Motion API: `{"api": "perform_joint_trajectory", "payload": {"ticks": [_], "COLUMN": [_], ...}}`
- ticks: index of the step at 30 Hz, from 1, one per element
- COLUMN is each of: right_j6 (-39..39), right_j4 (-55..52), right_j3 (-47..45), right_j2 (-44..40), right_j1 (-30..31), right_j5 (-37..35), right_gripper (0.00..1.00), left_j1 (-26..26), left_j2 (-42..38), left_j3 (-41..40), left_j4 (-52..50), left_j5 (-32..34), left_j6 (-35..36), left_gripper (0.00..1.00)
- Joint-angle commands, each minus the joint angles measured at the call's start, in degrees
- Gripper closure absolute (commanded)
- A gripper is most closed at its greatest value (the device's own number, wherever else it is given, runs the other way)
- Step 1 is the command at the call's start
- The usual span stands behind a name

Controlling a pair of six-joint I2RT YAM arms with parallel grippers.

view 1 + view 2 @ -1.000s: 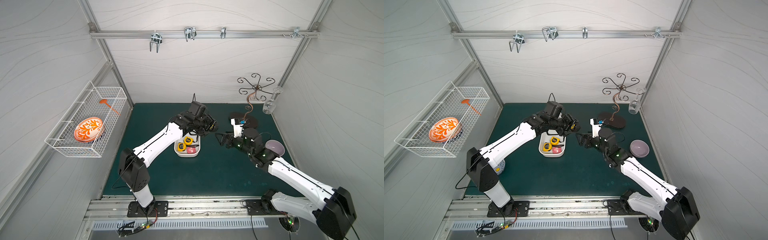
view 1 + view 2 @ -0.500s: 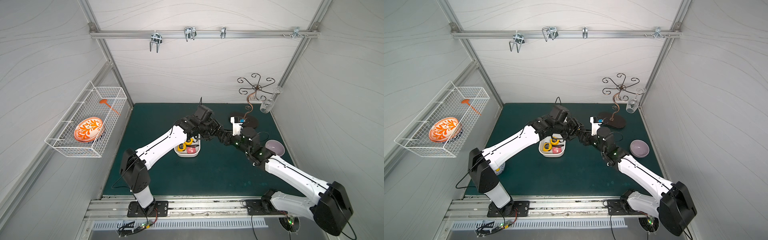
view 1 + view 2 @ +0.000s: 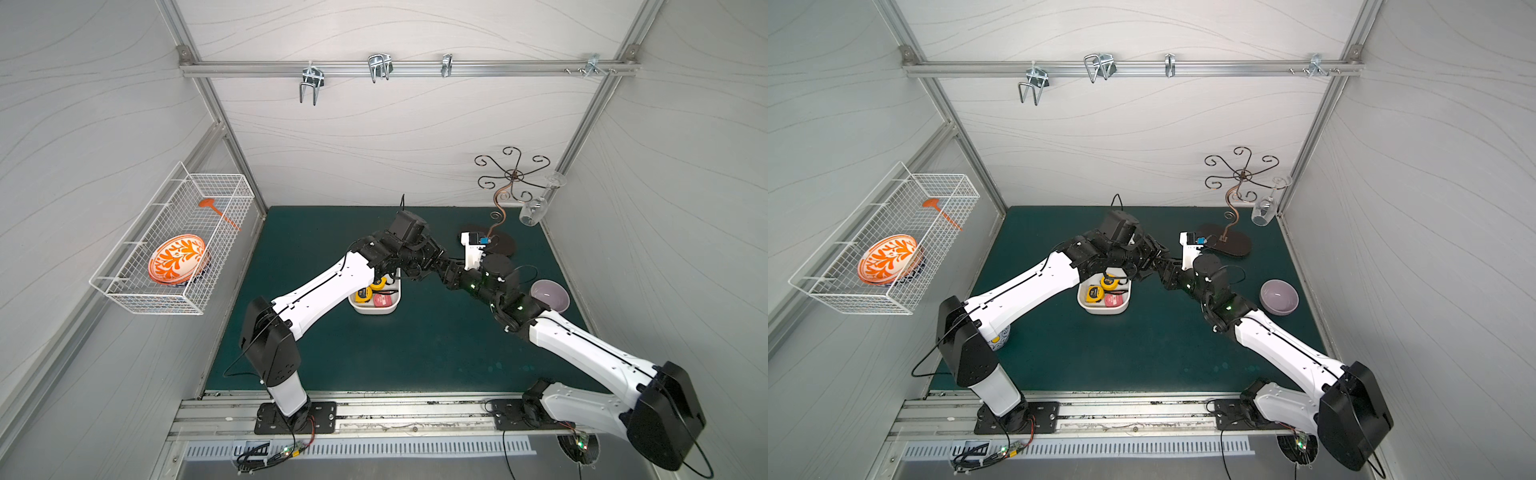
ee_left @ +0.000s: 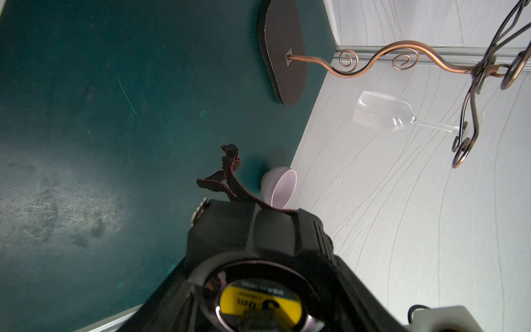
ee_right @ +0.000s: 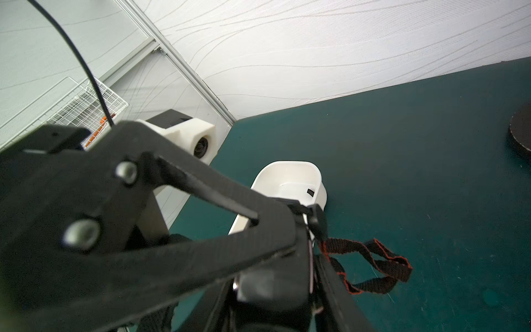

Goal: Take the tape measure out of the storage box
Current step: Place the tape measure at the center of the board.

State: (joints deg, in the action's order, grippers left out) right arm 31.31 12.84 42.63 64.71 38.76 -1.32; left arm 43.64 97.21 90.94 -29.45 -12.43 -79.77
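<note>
My right gripper will next move away from the box toward the lilac bowl and go down to release the tape measure, because open green mat (image 3: 458, 303) is below it.
A black tape measure (image 4: 258, 238) with a yellow round label hangs in the air just right of the storage box (image 3: 376, 310). A black red-edged strap (image 5: 370, 258) dangles from it. My left gripper (image 3: 428, 259) is shut on it. My right gripper (image 3: 445, 268) meets it from the opposite side, and its jaws stand close against the tape measure's body (image 5: 273, 276). The left gripper's black finger (image 5: 172, 230) fills much of the right wrist view. The white box (image 3: 1104, 311) stands on the green mat, with two yellow tape measures (image 3: 1095, 293) and a red item (image 3: 1113, 300) inside.
A lilac bowl (image 3: 548, 295) sits at the right of the mat. A dark-based metal glass stand (image 3: 500, 245) with a hanging wine glass (image 3: 534, 210) is at the back right. A wire basket (image 3: 174, 245) with an orange plate hangs on the left wall.
My left arm carried the tape measure slightly rightward, up to my right gripper. My right gripper came in from the right and closed its jaws on it.
</note>
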Motion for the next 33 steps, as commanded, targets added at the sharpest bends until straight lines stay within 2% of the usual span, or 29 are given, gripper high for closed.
{"api": "perform_joint_trajectory", "payload": {"ticks": [1,3,5,7,9,15,22,28,33], "right_j6": [0.6,0.9,1.5,2.2,3.6,7.9,14.6,19.1,19.6], "right_j4": [0.0,-0.1,-0.6,-0.7,-0.6,0.7,8.1,18.0,21.5], "right_j3": [-0.2,-0.5,-0.9,-1.6,-2.4,-4.5,-7.1,-6.6,-4.3], "right_j2": [-0.3,-0.7,-1.1,-1.7,-2.2,-1.7,4.6,16.0,25.7], "right_j1": [-0.2,-0.5,-1.2,-2.3,-3.9,-10.1,-17.7,-22.8,-23.7], "right_j5": [-1.0,-1.1,-0.7,0.0,1.3,6.7,15.1,20.3,22.0], "right_gripper": [1.0,1.0,1.0,1.0,1.0,1.0,1.0,1.0,1.0], "left_j1": [0.5,0.3,0.1,-0.5,-1.3,-3.9,-5.0,-6.1,-6.5], "left_j2": [-0.7,-0.9,-1.4,-2.2,-3.1,-4.9,-7.7,-10.9,-12.6], "left_j3": [1.2,1.8,2.2,2.6,2.7,3.9,0.8,-2.9,-4.9], "left_j4": [3.9,3.3,2.4,1.0,-0.1,-6.3,-9.4,-9.6,-9.3], "left_j5": [-0.9,-0.3,1.0,2.9,4.4,9.2,11.9,12.9,13.4], "left_j6": [0.7,2.4,4.5,7.2,9.9,23.2,37.7,40.2,40.7], "left_gripper": [0.88,0.55,0.29,0.11,0.01,0.0,0.0,0.0,0.0]}}
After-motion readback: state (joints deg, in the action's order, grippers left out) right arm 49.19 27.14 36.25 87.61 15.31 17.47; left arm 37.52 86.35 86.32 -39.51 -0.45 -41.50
